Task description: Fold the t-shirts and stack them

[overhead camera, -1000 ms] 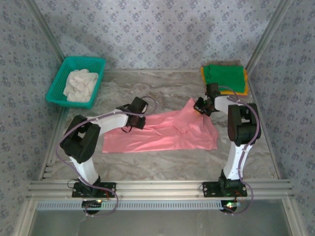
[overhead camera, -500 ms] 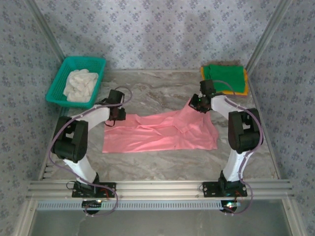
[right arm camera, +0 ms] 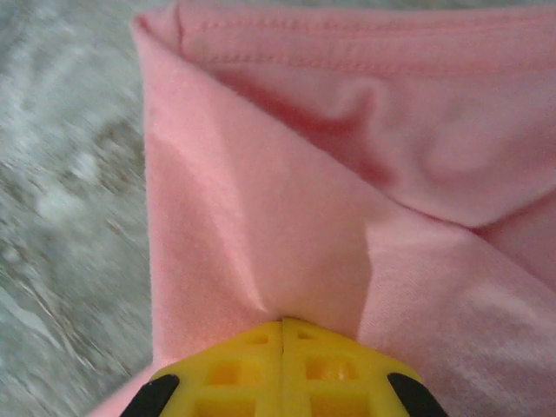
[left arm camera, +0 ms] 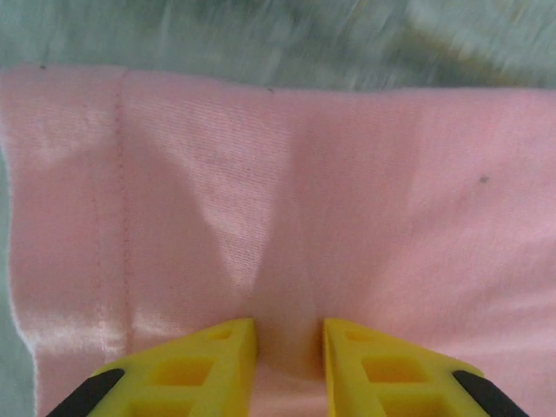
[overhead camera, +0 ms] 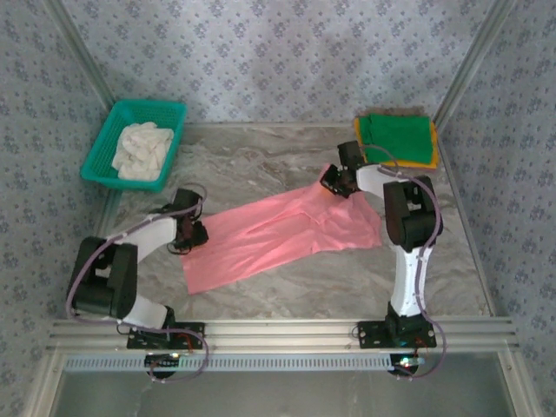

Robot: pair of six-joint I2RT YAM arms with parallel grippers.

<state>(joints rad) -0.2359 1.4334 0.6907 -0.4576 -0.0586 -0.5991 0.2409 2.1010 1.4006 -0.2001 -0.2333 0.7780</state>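
The bare marble behind the shirt [overhead camera: 307, 158] is outward of my right gripper. My right gripper will drag the shirt's far corner outward next and release it there.
The salmon-pink t-shirt [overhead camera: 278, 236] lies stretched on a slant across the marble table, low at the left and high at the right. My left gripper [overhead camera: 195, 233] rests open on its left end; in the left wrist view the pink cloth [left arm camera: 347, 191] lies flat under the parted yellow fingers [left arm camera: 228, 352] of that gripper [left arm camera: 289, 337]. My right gripper [overhead camera: 331, 182] is shut on the shirt's far right corner, its tips [right arm camera: 284, 324] pressed together on the pink cloth [right arm camera: 278, 217]. The green t-shirt [overhead camera: 398, 139] lies folded on the orange-yellow one [overhead camera: 411, 162] at the back right.
A teal mesh basket [overhead camera: 102, 146] holding white cloth [overhead camera: 142, 150] stands at the back left. Patterned walls and metal rails close in the table. Bare marble [overhead camera: 261, 165] lies behind the pink shirt and also in front of it.
The left gripper swung out to the left and then nearer, the right gripper shifted back and left. The pink shirt went with them and now lies slanted and flatter.
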